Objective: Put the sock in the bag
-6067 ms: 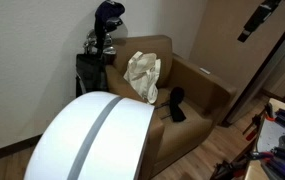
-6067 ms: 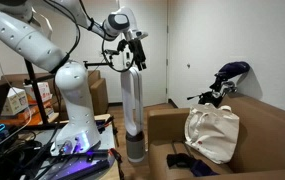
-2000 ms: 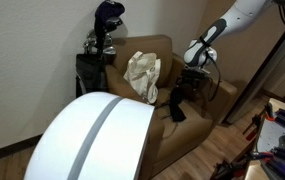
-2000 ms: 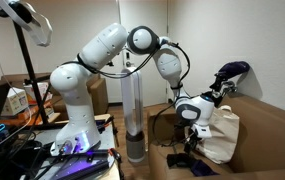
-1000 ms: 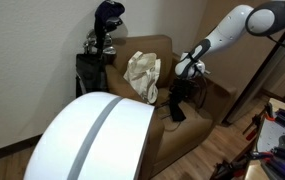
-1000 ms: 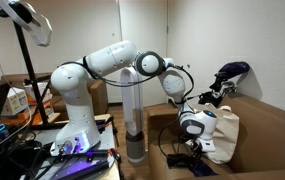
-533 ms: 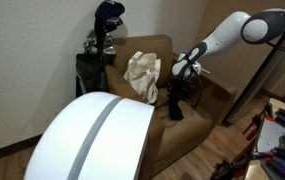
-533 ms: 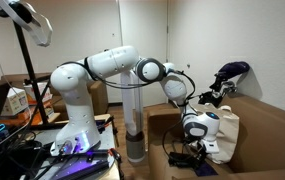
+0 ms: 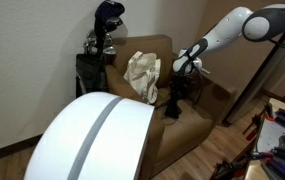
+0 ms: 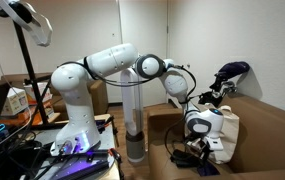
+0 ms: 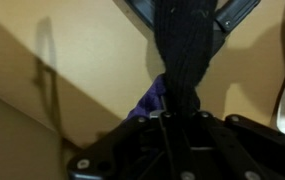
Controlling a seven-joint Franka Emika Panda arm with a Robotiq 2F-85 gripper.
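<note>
The top of the cream bag [image 9: 143,75] stands well above the armchair's seat. I should next raise the sock [image 9: 174,104] in my gripper over that top, then lower and release it.
The black sock [image 9: 174,104] lies on the seat of the brown armchair [image 9: 204,92]; it shows as a dark strip [image 10: 185,160] beside the bag, with a purple patch next to it in the wrist view. My gripper [image 9: 181,90] reaches down onto it from above. In the wrist view its two dark fingers [image 11: 142,12] press in on the sock [image 11: 187,55] from both sides, so my gripper [image 11: 176,113] is shut on it. The cream cloth bag [image 9: 143,75] leans against the chair back, right beside my gripper [image 10: 196,148] and the sock.
A golf bag [image 9: 99,45] with clubs stands behind the armchair against the wall. A large white rounded object [image 9: 92,140] fills the foreground. The robot base [image 10: 70,110] and a tall cylinder [image 10: 132,120] stand beside the chair. Cluttered tables sit at the edges.
The fingers have closed from wide open onto the sock. The arm has moved far down and across over the seat.
</note>
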